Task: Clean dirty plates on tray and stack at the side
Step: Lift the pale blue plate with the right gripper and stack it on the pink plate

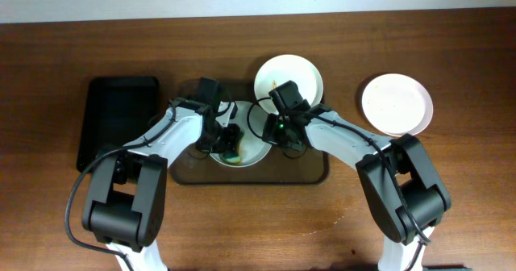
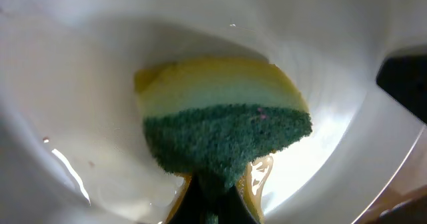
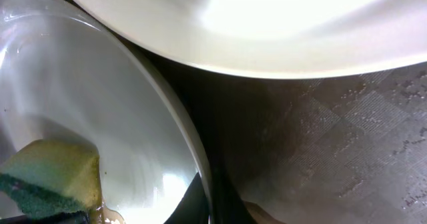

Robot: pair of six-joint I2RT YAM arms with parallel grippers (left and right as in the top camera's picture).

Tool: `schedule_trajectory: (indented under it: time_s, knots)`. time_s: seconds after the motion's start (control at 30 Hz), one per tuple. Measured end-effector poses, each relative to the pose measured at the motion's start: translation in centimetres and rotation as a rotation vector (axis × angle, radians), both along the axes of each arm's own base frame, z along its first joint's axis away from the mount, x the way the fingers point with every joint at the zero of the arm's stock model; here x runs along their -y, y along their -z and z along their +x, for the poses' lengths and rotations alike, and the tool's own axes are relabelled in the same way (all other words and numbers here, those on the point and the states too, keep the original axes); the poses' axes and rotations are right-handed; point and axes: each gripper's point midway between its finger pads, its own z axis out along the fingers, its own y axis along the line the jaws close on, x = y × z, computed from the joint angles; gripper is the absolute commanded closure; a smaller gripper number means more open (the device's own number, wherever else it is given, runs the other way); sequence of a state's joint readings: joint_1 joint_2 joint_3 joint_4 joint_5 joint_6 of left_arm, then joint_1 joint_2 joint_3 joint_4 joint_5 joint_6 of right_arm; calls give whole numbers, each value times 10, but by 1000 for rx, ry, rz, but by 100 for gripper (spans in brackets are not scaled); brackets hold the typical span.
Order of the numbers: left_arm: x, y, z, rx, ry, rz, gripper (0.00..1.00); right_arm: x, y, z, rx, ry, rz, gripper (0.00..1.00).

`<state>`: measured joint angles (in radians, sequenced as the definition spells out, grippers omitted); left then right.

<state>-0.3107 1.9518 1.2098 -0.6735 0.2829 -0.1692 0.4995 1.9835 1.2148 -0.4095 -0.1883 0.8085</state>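
The third plate point(image 1: 397, 104) is right of my right gripper in the overhead view; I will lift the held plate across, lower it there and release.
The brown tray point(image 1: 310, 173) holds a white plate point(image 1: 255, 152) at its middle and a second white plate point(image 1: 300, 71) leaning over its far rim. A third plate point(image 1: 396, 103) lies on the table at the right. My left gripper point(image 1: 231, 144) is shut on a yellow-and-green sponge point(image 2: 223, 121) and presses it into the middle plate point(image 2: 80, 97). My right gripper point(image 1: 269, 132) is shut on that plate's right rim point(image 3: 193, 161). In the right wrist view the sponge point(image 3: 57, 171) lies low left, the second plate point(image 3: 267, 24) on top and the tray floor point(image 3: 333, 144) at right.
A smaller black tray point(image 1: 117, 118) lies on the table to the left of the brown tray. Both arms reach in to the brown tray's middle. The wooden table point(image 1: 468, 45) runs all around.
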Motion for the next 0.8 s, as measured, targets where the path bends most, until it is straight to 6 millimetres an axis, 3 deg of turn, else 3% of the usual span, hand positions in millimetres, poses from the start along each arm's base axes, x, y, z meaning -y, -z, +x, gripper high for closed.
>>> schedule_trajectory:
  time_s: [0.07, 0.2, 0.33, 0.47, 0.53, 0.57, 0.67, 0.7, 0.8]
  knots:
    - [-1, -1, 14, 47, -21, -32, 99, 1, 0, 2, 6, 7, -2, 96]
    - [-8, -5, 61, 204, -84, -78, 99, 1, -1, 3, 6, 20, 4, 95]
    - [-35, -19, 90, 223, -167, -20, 99, 1, -1, 3, 4, 25, 6, 96]
    - [-64, -76, 118, 286, -241, 2, 99, -1, -2, 2, 9, -9, 4, 96]
    - [-94, -124, 129, 378, -308, -4, 99, -1, -3, -8, -23, -90, -10, 96]
    - [-108, -137, 133, 408, -338, -2, 99, -2, -5, -14, -40, -138, -22, 96]
    - [-145, -137, 129, 389, -415, 38, 99, -1, -24, -21, -35, -249, -110, 96]
    - [-157, -135, 126, 380, -440, 64, 99, -2, -40, -20, 12, -291, -153, 96]
    - [-164, -132, 122, 364, -452, 95, 99, -4, -92, -19, 153, -340, -283, 96]
